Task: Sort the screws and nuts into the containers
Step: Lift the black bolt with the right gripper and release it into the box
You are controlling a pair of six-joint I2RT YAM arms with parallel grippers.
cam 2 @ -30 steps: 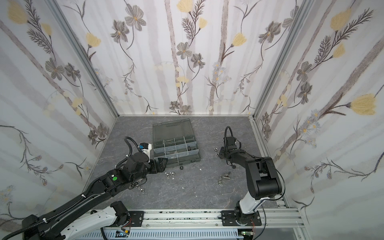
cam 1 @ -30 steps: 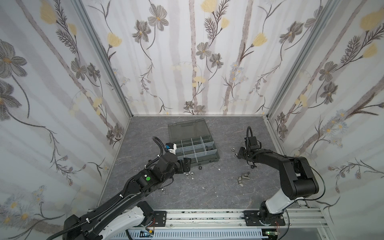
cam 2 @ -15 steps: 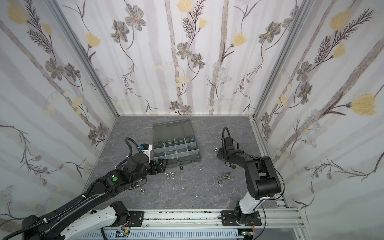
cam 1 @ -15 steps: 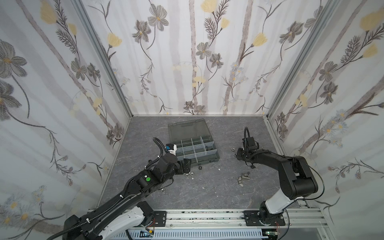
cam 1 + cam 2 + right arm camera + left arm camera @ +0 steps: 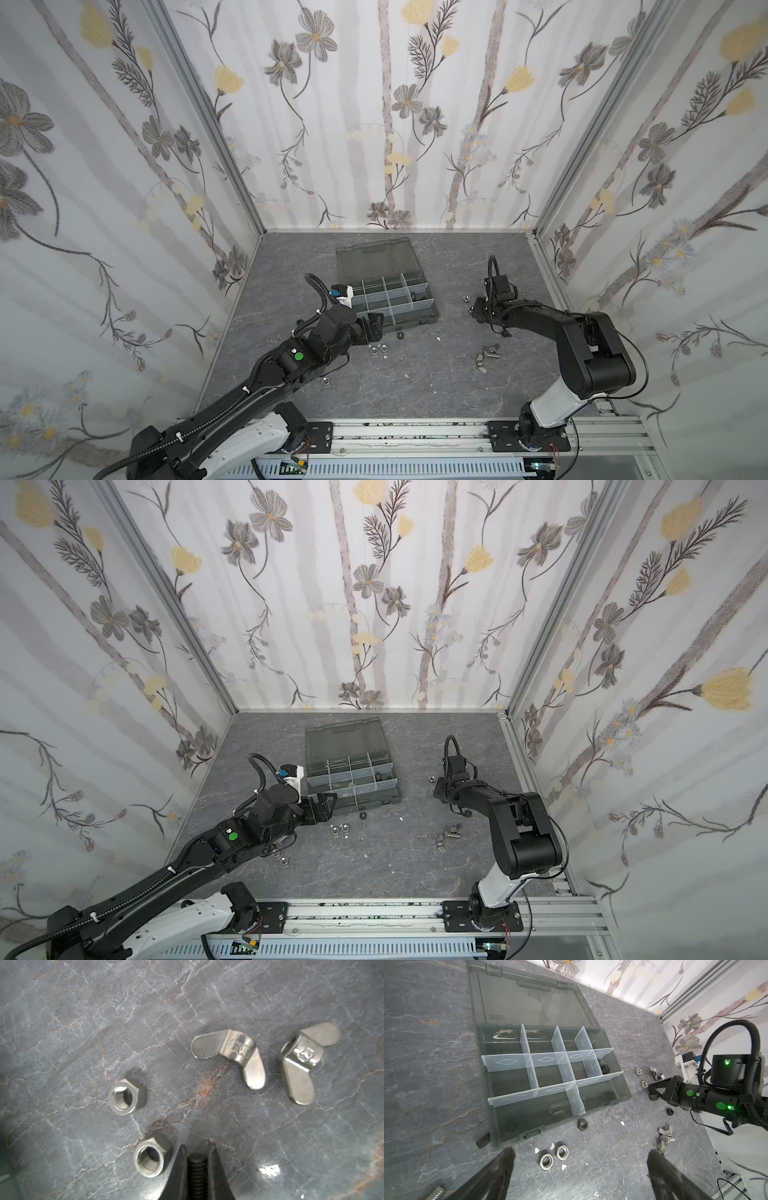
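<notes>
My right gripper swings up and toward the box next, over the middle-row cell nearest it. It then releases the screw, since a black screw already sits there.
My right gripper is shut on a black screw, whose threaded shaft sits between the jaws just above the table. Two silver hex nuts lie beside it. In both top views this gripper is low, to the right of the organizer box with its open containers. One cell holds a black screw. My left gripper hangs open and empty in front of the box, over two silver nuts. A black nut lies by the box's front wall.
Two wing nuts lie past the right gripper. More wing nuts sit on the table at front right. The box lid lies open toward the back wall. White flecks dot the grey table.
My right gripper has closed on the black screw and shifted slightly left. The left arm and its open gripper have barely moved.
</notes>
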